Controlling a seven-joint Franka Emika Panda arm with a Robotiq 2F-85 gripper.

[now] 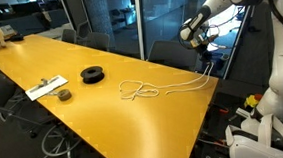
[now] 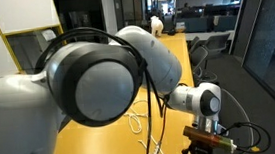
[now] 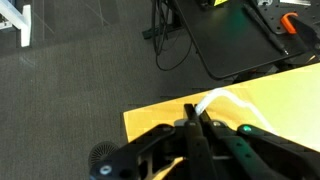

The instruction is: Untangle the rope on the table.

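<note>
The yellow tabletop is a good way below my gripper. My gripper needs to stay where it is over the table's corner next and open its fingers to let go of the rope's end.
The cream rope [image 1: 135,89] lies on the yellow table [image 1: 94,112], bunched in small loops near the middle. One strand runs in a wavy line to the table's far end. My gripper [image 1: 209,68] hangs at that end, over the table edge. In the wrist view the gripper [image 3: 192,118] has its fingers pressed together on the rope end [image 3: 226,98], which curves away over the table corner [image 3: 290,95]. In an exterior view the arm hides most of the table, and a piece of rope [image 2: 138,120] shows beside it.
A black round spool [image 1: 92,74] and a flat white strip with dark objects [image 1: 46,89] lie on the table beyond the loops. Office chairs [image 1: 170,53] stand along the sides. Dark carpet, cables and a black stand base [image 3: 225,40] lie below the table end.
</note>
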